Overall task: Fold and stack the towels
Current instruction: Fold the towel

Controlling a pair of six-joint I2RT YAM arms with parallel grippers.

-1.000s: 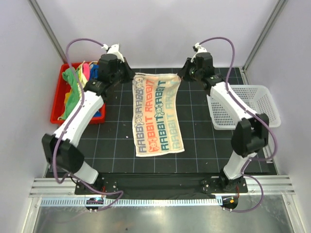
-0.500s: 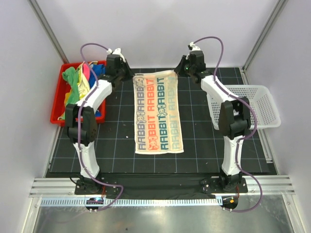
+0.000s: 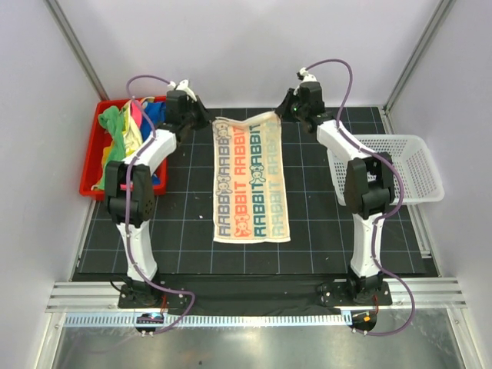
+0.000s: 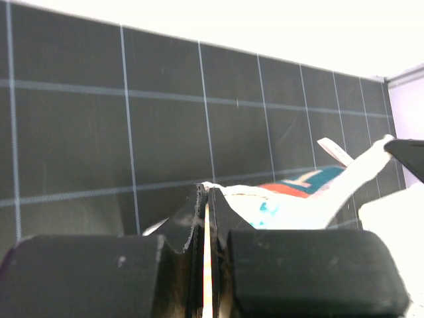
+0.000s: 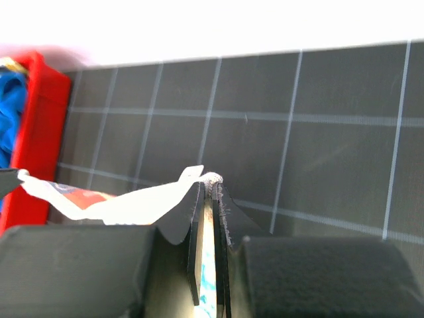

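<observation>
My left gripper moves back and down to the towel's near corner [image 3: 218, 237] on the bin's side next and releases there, since the towel's near end already lies flat.
A white towel printed with RABBIT lettering [image 3: 250, 184] lies lengthwise down the middle of the black mat, its near end flat and its far edge lifted. My left gripper [image 3: 210, 121] is shut on the towel's far left corner [image 4: 207, 189]. My right gripper [image 3: 283, 115] is shut on the far right corner [image 5: 212, 180]. The far edge sags a little between the two grips. In the left wrist view the towel [image 4: 298, 199] runs off to the right; in the right wrist view the towel [image 5: 119, 202] runs off to the left. More towels [image 3: 123, 138] in green, pink, yellow and blue are heaped at the left.
A red plastic bin [image 3: 91, 165] holding the coloured towels stands at the mat's left edge; its red wall [image 5: 36, 132] shows in the right wrist view. A white mesh basket [image 3: 400, 169] stands at the right edge. Pale walls close in the back and sides.
Both arms have moved down at the back, lowering the towel's far edge toward the mat. Both grippers kept their hold on the corners.
</observation>
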